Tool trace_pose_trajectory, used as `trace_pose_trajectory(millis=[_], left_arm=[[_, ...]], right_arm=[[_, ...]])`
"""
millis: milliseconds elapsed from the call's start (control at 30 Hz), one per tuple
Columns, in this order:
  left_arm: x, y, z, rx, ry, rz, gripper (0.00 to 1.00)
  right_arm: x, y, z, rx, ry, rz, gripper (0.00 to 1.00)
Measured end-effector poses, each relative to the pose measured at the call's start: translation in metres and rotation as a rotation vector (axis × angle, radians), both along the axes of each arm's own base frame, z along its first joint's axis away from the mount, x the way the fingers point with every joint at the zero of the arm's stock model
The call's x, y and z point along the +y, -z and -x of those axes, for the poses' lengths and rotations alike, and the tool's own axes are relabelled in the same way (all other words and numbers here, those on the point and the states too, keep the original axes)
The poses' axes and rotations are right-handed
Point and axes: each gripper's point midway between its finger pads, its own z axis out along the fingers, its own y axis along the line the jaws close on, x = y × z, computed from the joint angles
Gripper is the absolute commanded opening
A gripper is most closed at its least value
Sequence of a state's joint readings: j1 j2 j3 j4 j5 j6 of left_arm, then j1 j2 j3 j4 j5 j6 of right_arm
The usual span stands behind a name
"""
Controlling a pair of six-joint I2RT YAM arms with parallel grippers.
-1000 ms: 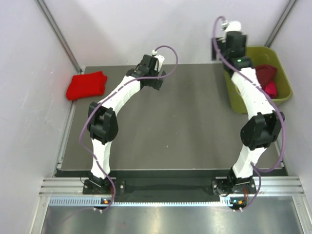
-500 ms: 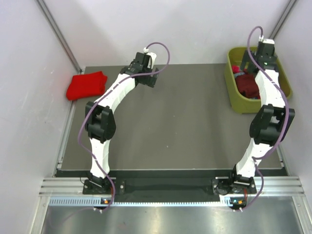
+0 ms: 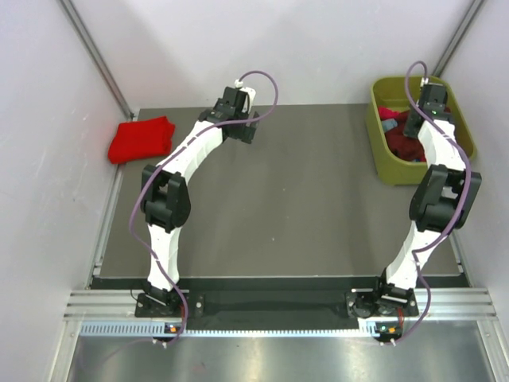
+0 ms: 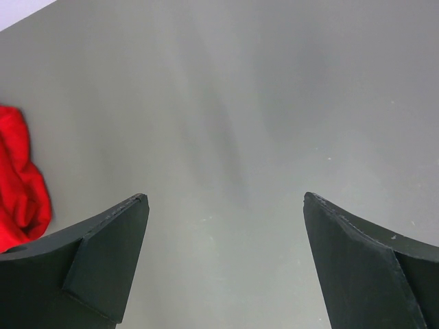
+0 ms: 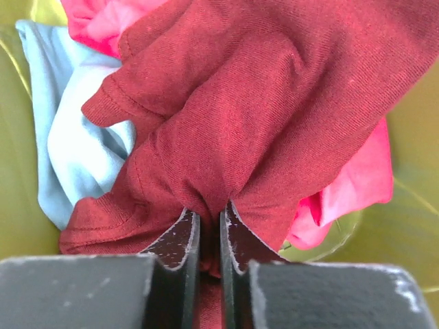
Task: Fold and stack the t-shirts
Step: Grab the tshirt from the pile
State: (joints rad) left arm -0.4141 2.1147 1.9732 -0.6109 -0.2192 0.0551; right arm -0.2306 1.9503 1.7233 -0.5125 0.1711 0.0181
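The robot's right gripper will lift the maroon t-shirt from the tub (image 3: 380,163), then drop it from above onto the grey table between the arms, because that space is bare.
A folded bright red t-shirt (image 3: 141,138) lies at the table's far left; its edge (image 4: 20,185) shows in the left wrist view. My left gripper (image 4: 225,205) hangs open over bare table to its right (image 3: 238,134). In the olive-green tub (image 3: 380,163) at the far right lie a dark maroon t-shirt (image 5: 260,116), a pink one (image 5: 357,185) and a light blue one (image 5: 72,137). My right gripper (image 5: 210,212) is down in the tub, shut on a pinched fold of the maroon t-shirt (image 3: 407,147).
The tub's rim (image 3: 406,81) sits close to the right wall and back wall. Grey table surface (image 3: 294,191) stretches between the two arms. Metal posts stand at both back corners.
My right arm swung from above the tub's left side down into the tub and its jaws went from open to shut on the maroon t-shirt. The left gripper shifted slightly left.
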Motion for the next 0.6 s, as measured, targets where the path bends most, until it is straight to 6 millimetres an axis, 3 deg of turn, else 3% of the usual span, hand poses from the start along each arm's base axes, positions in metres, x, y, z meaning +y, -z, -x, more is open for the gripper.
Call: trace_pose_trajectory(millis=[167,300,467,600], left_arm=[[0.009,-0.003,-0.003,-0.013,-0.032,-0.023,0.99],[0.020,-0.026,-0.014,-0.062,-0.066,-0.009,0.99],[0.063,-0.084,-0.047,-0.203,-0.154,0.081,0.99],[0.125,-0.107,-0.063,-0.275,-0.282,0.121,0.99]], right_arm=[[0.008,-0.022,-0.008,-0.029,-0.026,0.011,0.00],[0.038,-0.078,-0.032,-0.146,-0.130,0.045,0.00],[0.123,-0.179,-0.049,-0.392,-0.367,0.026,0.01],[0.206,-0.231,-0.038,-0.526,-0.562,-0.077,0.02]])
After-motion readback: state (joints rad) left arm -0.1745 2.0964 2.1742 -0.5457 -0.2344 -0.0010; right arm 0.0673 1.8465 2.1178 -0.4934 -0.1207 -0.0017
